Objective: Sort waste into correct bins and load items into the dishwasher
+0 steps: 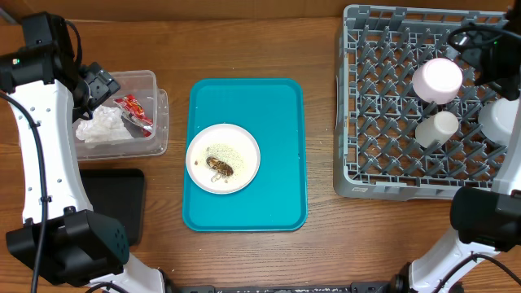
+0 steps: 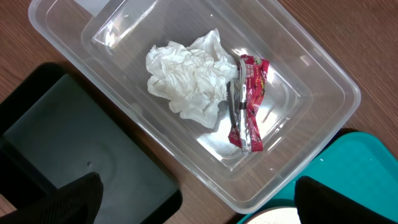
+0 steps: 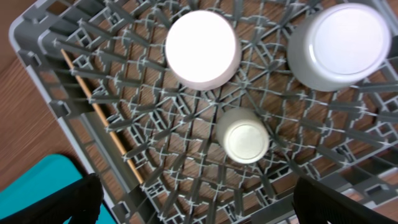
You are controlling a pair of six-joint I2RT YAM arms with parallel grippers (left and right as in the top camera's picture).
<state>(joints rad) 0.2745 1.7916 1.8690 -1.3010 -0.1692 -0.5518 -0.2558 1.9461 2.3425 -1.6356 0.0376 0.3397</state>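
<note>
I will move my left gripper to the right in the overhead view and down onto the white plate's rack-side rim [image 1: 258, 159], since brown scraps still lie on the plate.
The clear tub [image 1: 156, 122] holds the crumpled white napkin [image 1: 102, 128] and the red-and-white wrapper [image 1: 134, 112]; both also show in the left wrist view, napkin [image 2: 189, 78] and wrapper [image 2: 249, 102]. My left gripper [image 1: 104, 84] hovers over the tub, open and empty [image 2: 199, 190]. The white plate [image 1: 223, 158] with brown scraps and rice crumbs [image 1: 220, 168] lies on the teal tray. In the grey dish rack [image 1: 383, 106] sit the pink cup [image 1: 437, 79], the white cup [image 1: 437, 128] and the bowl [image 1: 496, 118], all upside down. My right gripper [image 1: 476, 50] is open above them [image 3: 205, 199].
The black tray [image 1: 114, 203] lies in front of the tub, close beside it [image 2: 74, 143]. The teal serving tray [image 1: 281, 122] fills the table's middle. A thin wooden stick [image 3: 99, 115] lies along the rack's left side. Bare wood shows between tray and rack.
</note>
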